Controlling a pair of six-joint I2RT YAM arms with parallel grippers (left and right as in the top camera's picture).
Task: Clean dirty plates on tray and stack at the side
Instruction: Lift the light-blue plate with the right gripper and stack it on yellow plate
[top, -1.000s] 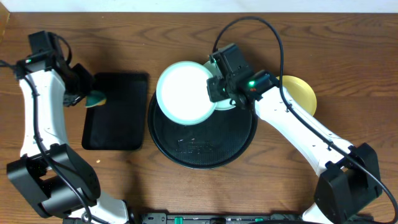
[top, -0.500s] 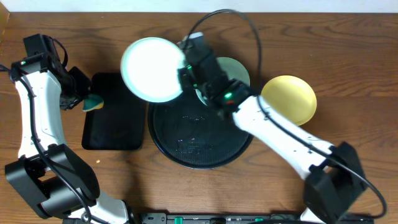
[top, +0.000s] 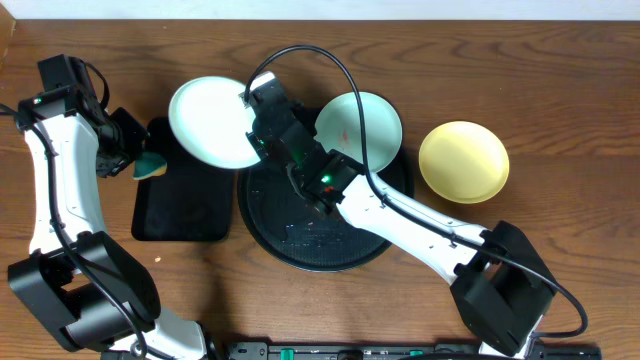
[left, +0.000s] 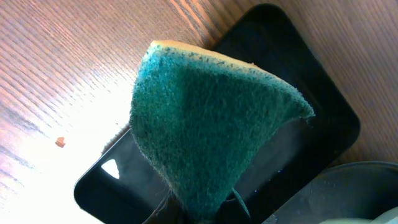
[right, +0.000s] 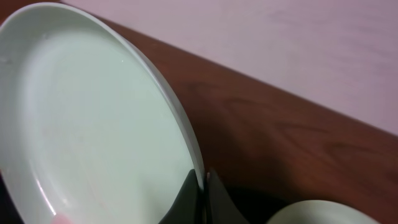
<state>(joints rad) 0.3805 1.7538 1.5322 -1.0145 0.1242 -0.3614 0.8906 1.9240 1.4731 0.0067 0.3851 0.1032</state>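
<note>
I will next move my right gripper to its right in the overhead view, lower the held plate onto the set-aside pale yellow plate (top: 464, 162) and release it, because that plate lies there.
My right gripper (top: 252, 133) is shut on the rim of a light blue plate (top: 208, 121) and holds it up left of the round black tray (top: 300, 240); the plate fills the left half of the right wrist view (right: 93, 124), jaws (right: 202, 186) pinching its edge. A second light blue plate (top: 360, 128) with a small red smudge lies on the tray's far right rim. The pale yellow plate (top: 463, 161) rests on the table to the right. My left gripper (top: 135, 160) is shut on a green sponge (left: 211, 124) at the rectangular tray's left edge.
A small rectangular black tray (top: 188, 180) lies left of the round tray, under the held plate's near edge; it also shows in the left wrist view (left: 298, 124). A small reddish crumb (left: 60, 142) lies on the wooden table. The right arm's cable arcs over the round tray.
My right gripper has carried the light blue plate leftward from over the round tray to beside its left rim. The second blue plate is now uncovered. The left arm has barely moved.
</note>
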